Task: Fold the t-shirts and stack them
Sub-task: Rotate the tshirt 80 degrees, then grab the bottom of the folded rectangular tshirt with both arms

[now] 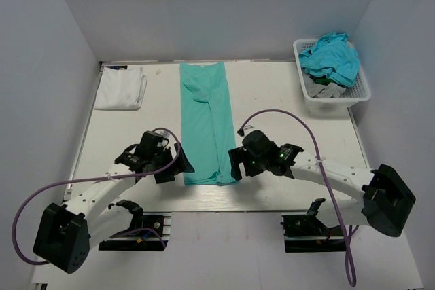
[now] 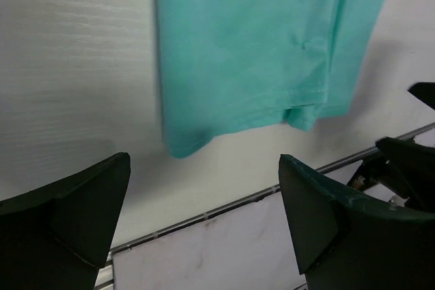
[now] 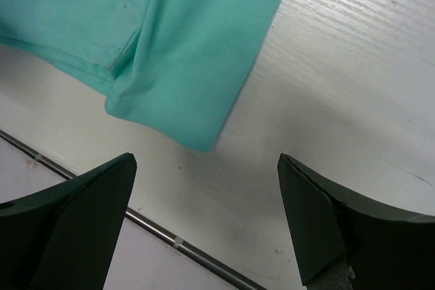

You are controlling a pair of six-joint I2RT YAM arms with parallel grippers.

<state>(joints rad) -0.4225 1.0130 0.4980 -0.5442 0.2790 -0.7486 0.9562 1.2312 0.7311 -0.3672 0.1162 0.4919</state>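
Observation:
The left gripper should come down onto the mint green hem's nearest corner (image 1: 186, 182) (image 2: 184, 148) below it, because that corner is already lined up between the gripper's open fingers.
A mint green t-shirt (image 1: 207, 120) lies folded into a long narrow strip down the middle of the table, its hem at the near edge. My left gripper (image 1: 174, 167) is open and empty, just left of the hem's left corner (image 2: 182, 146). My right gripper (image 1: 236, 166) is open and empty, just right of the hem's right corner (image 3: 197, 142). A folded white t-shirt (image 1: 120, 87) lies at the back left. A turquoise-blue t-shirt (image 1: 331, 57) and a grey one (image 1: 324, 88) sit crumpled in the basket.
The white lattice basket (image 1: 362, 86) stands at the back right. The table's near edge with its metal rail (image 2: 224, 210) (image 3: 170, 239) runs just below both grippers. Grey walls enclose the table on three sides.

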